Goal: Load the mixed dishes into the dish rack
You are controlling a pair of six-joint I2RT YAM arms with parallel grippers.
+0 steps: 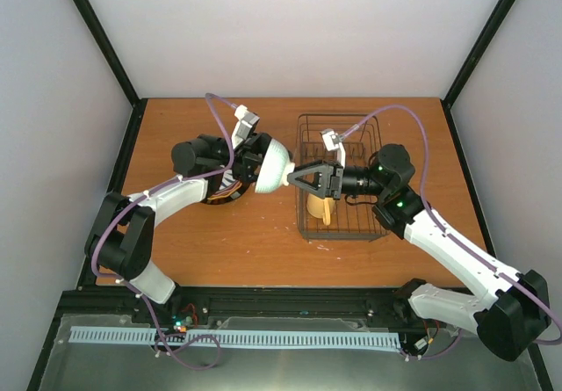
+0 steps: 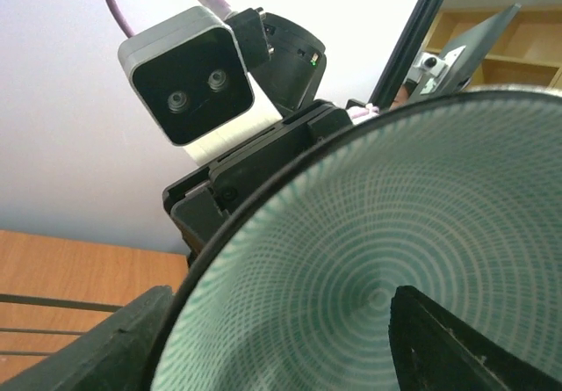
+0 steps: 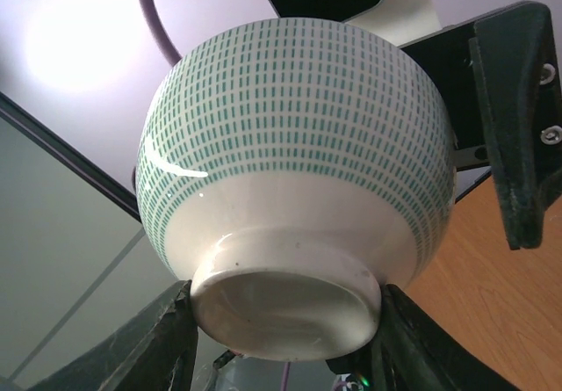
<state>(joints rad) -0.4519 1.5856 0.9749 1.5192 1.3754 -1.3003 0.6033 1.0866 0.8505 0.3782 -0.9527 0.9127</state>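
Observation:
My right gripper needs to go down to the empty rack beside the mug, to its right in the top view, tip the bowl (image 1: 274, 164) opening down, lower it and release.
The pale green bowl (image 1: 274, 164) hangs on its side in the air left of the dish rack (image 1: 304, 132). My left gripper (image 1: 255, 163) is part open around its rim, one finger inside the bowl (image 2: 378, 259) and one outside. My right gripper (image 1: 294, 178) has closed on the bowl's white foot ring; its fingers (image 3: 176, 329) touch the foot on both sides of the bowl (image 3: 299, 119). The pale yellow mug (image 1: 318, 206) lies in the rack's near end. A stack of plates (image 1: 225, 194) sits under my left arm, with the black-striped one partly visible; the orange and black rims of the plates below it show too.
The rack stands right of centre on the brown table (image 1: 176, 136), and my right arm reaches across it. The black frame posts and white walls close in the back and sides. The right wrist camera (image 2: 189, 88) is close to my left gripper.

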